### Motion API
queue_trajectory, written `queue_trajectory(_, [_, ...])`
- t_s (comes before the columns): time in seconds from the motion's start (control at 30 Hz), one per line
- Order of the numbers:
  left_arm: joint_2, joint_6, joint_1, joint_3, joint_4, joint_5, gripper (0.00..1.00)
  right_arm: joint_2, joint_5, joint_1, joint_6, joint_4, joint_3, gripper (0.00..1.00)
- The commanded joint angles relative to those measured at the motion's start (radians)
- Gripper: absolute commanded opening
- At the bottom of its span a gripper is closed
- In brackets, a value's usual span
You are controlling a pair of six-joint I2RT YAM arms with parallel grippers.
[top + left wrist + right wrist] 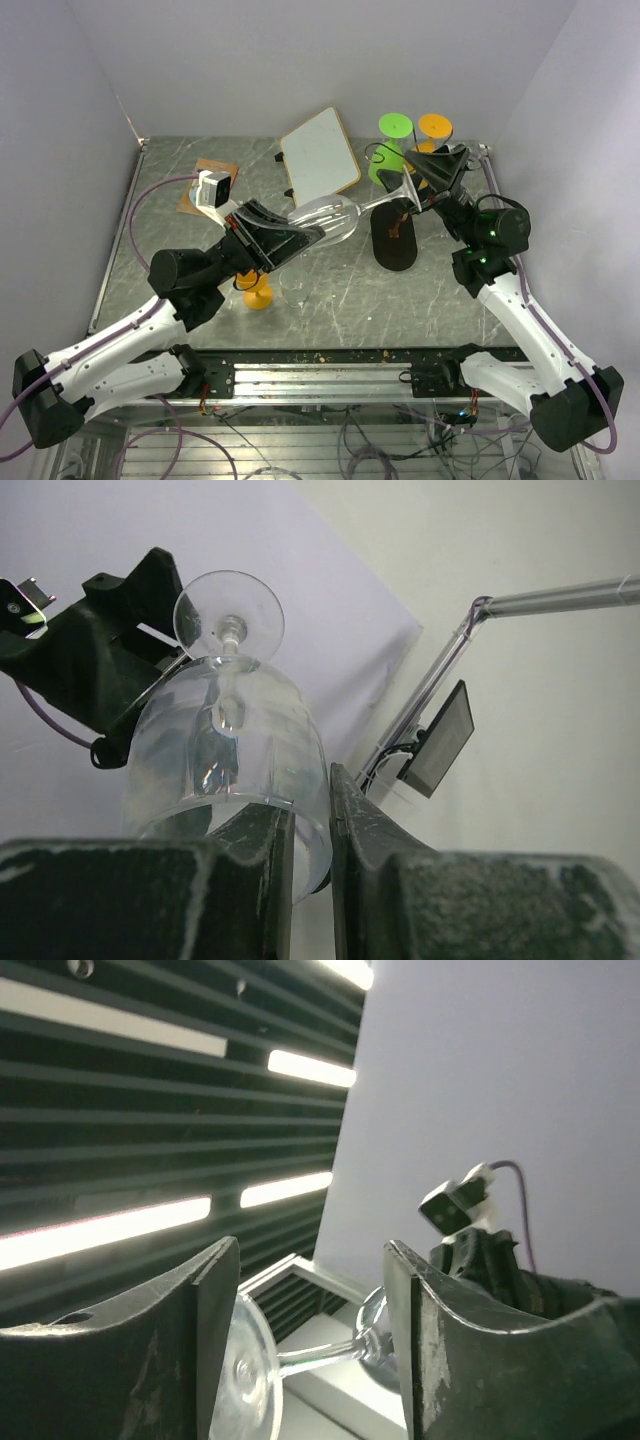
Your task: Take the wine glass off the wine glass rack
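Note:
The left gripper tilts downward next and lowers the sideways glass onto its foot (245, 1370), then releases it. The tabletop by the near orange glass lies below the left gripper.
The clear wine glass (335, 215) hangs on its side above the table, bowl to the left and foot to the right. My left gripper (300, 235) is shut on the bowl's rim (225, 740), one finger inside and one outside (310, 790). My right gripper (425, 178) stands open around the stem, its fingers apart (310, 1260). The glass's foot (245, 1370) lies close to its left finger. The wine glass rack (393, 240) stands below on its black oval base, apart from the glass.
A white board (320, 152) lies at the back. A green (392, 140) and an orange plastic glass (434, 127) hang upside down from the rack. Another orange glass (258, 292) stands under the left arm. A brown pad (208, 185) lies at the left.

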Motion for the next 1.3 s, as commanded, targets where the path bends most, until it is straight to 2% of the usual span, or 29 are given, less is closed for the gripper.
queue_trajectory(0.0, [-0.061,0.057,-0.005,0.065,-0.074,0.015,0.07,-0.055,0.064,-0.002,-0.110,-0.262,0.051,0.69])
queue_trajectory(0.1, [-0.105,0.121,-0.006,0.092,-0.223,-0.012,0.07,-0.081,0.117,-0.005,-0.221,-0.447,0.087,0.80])
queue_trajectory(0.23, [-0.168,0.210,-0.005,0.145,-0.506,-0.121,0.07,-0.111,0.207,-0.010,-0.332,-0.624,0.106,0.88])
queue_trajectory(0.37, [-0.211,0.273,-0.005,0.233,-0.867,-0.314,0.07,-0.127,0.263,-0.037,-0.465,-0.729,0.152,0.89])
queue_trajectory(0.53, [-0.208,0.344,-0.005,0.341,-1.167,-0.494,0.07,-0.153,0.451,-0.040,-0.720,-0.941,0.276,0.90])
queue_trajectory(0.63, [-0.167,0.374,-0.005,0.436,-1.373,-0.627,0.07,-0.181,0.600,-0.041,-0.831,-1.067,0.335,0.90])
queue_trajectory(0.73, [-0.100,0.388,-0.005,0.532,-1.561,-0.765,0.07,-0.222,0.721,-0.041,-0.901,-1.102,0.343,0.90])
queue_trajectory(0.8, [-0.038,0.421,-0.006,0.599,-1.662,-0.808,0.07,-0.246,0.789,-0.040,-0.942,-1.113,0.344,0.90])
queue_trajectory(0.93, [0.097,0.442,-0.004,0.729,-1.853,-0.901,0.07,-0.282,0.855,-0.041,-0.994,-1.137,0.358,0.90])
queue_trajectory(1.07, [0.212,0.528,0.000,0.806,-1.931,-0.934,0.07,-0.300,0.881,-0.041,-1.031,-1.140,0.371,0.88])
queue_trajectory(1.17, [0.283,0.596,0.039,0.833,-1.954,-0.901,0.07,-0.299,0.884,-0.041,-1.060,-1.142,0.385,0.87])
queue_trajectory(1.27, [0.337,0.640,0.137,0.830,-1.944,-0.803,0.07,-0.295,0.874,-0.041,-1.084,-1.143,0.395,0.87])
